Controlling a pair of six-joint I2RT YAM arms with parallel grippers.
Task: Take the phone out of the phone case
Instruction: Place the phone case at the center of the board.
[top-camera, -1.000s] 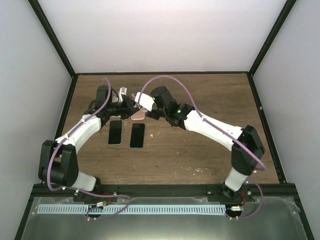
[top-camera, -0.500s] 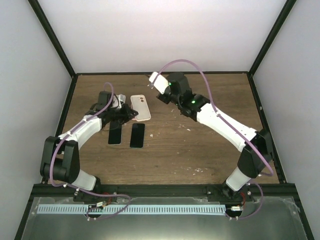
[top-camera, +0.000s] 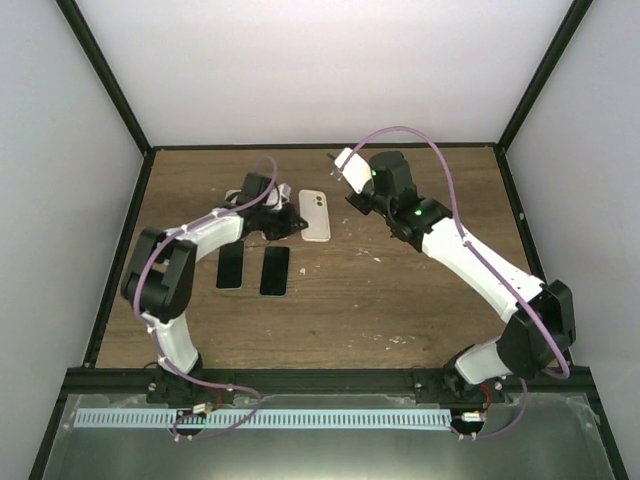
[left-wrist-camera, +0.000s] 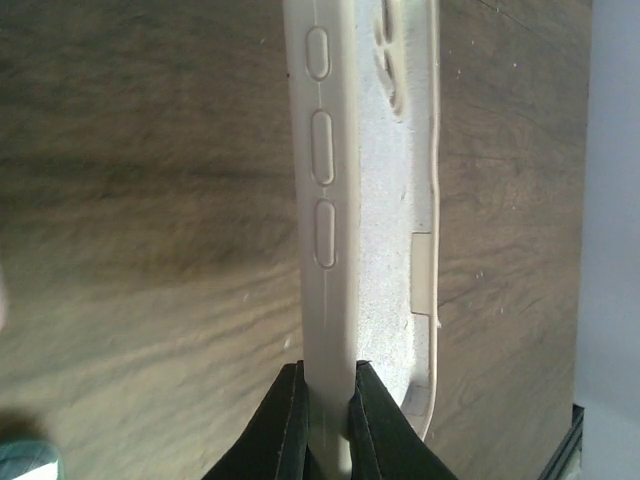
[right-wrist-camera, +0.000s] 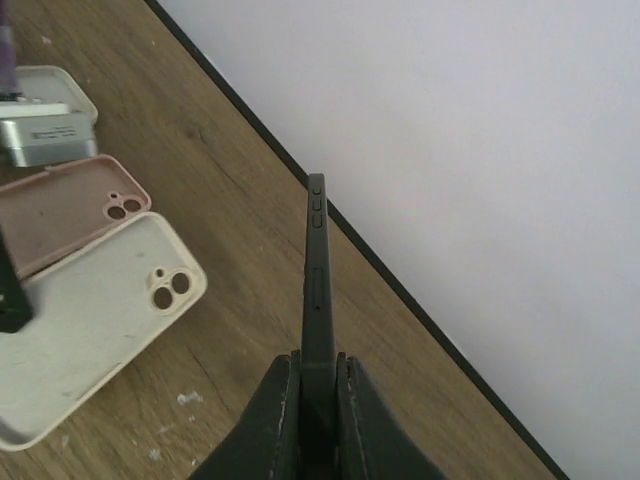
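Observation:
My left gripper lowers the cream case (top-camera: 316, 214) to the right in the top view next, onto the empty wood, because the cream case is still held above the board.
The cream phone case (top-camera: 316, 214) is held empty above the wooden table, camera holes toward the back. My left gripper (top-camera: 291, 222) is shut on the case's left side wall (left-wrist-camera: 325, 200), its jaws (left-wrist-camera: 328, 375) pinching the wall with the button bumps. My right gripper (top-camera: 347, 166) is raised at the back, to the right of the case. In the right wrist view it (right-wrist-camera: 318, 360) is shut on the dark phone (right-wrist-camera: 317, 270), held edge-on above the table. The cream case (right-wrist-camera: 90, 320) is apart from it, lower left.
Two black phones (top-camera: 230, 265) (top-camera: 274, 270) lie side by side in front of the left gripper. A pink case (right-wrist-camera: 60, 210) and a white case (right-wrist-camera: 50, 85) lie to the left of the cream case. The back wall and black frame rail (right-wrist-camera: 400, 290) are close.
The right gripper has pulled away to the back right with the phone, clear of the case. The left gripper has moved the cream case to the right above the table.

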